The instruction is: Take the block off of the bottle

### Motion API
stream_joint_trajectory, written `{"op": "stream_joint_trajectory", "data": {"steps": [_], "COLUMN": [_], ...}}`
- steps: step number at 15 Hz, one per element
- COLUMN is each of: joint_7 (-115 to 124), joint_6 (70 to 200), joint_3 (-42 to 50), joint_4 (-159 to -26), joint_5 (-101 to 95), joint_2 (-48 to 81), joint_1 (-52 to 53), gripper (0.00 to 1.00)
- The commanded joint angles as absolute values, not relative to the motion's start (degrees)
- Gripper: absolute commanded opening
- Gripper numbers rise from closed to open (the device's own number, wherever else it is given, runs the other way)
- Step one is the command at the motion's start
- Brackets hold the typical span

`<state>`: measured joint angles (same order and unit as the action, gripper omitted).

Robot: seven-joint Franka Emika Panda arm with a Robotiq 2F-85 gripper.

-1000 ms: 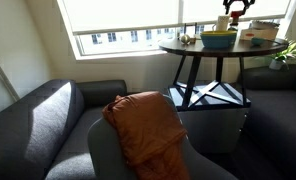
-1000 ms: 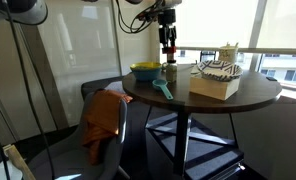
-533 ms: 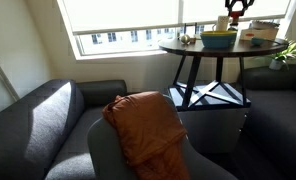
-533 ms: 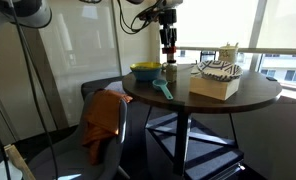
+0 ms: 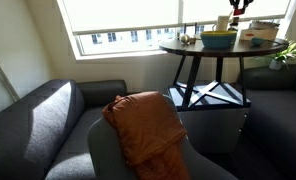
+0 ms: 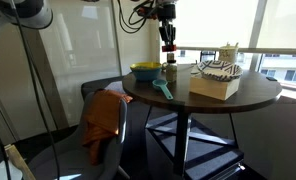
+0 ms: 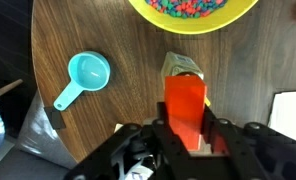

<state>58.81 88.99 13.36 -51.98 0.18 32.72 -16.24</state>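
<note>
Next, my gripper goes to the left in the wrist view, turning, and lowers the block [image 6: 169,47] between scoop and box, since the tabletop there is bare, while the bottle is still below the block.
In the wrist view my gripper [image 7: 186,130] is shut on the small red block [image 7: 185,103], one finger on each side of it. Under the block lies another block, on the top of the bottle [image 7: 179,67]. In an exterior view the gripper [image 6: 169,44] hangs over the round table with the red block [image 6: 169,47] in it, at the top of the small stack on the bottle [image 6: 171,72]. In an exterior view the gripper [image 5: 238,5] is at the top edge of the picture, partly cut off.
A yellow-green bowl [image 7: 193,12] of coloured bits stands just beyond the bottle, also seen as a bowl [image 6: 145,70]. A light-blue scoop [image 7: 85,76] lies on the wooden table [image 7: 98,40]. A box with striped items [image 6: 216,78] stands beside the bottle. Sofa and orange-draped chair [image 5: 146,125] are below.
The jaws have shut on the red block.
</note>
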Motion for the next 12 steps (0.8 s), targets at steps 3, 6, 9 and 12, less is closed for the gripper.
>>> {"op": "stream_joint_trajectory", "data": {"steps": [3, 6, 9, 12], "joint_7": [60.7, 57.0, 45.0, 34.3], "joint_6": [85.1, 83.1, 85.4, 89.3], "joint_3": [14.2, 13.9, 12.1, 11.3], "joint_4": [-47.7, -48.1, -51.2, -54.4], "joint_5": [0.2, 3.1, 7.2, 10.0], "joint_2": [33.1, 32.9, 31.4, 30.2], "joint_1": [-17.1, -20.2, -24.9, -28.6], "gripper": [0.08, 0.08, 0.08, 0.08]}}
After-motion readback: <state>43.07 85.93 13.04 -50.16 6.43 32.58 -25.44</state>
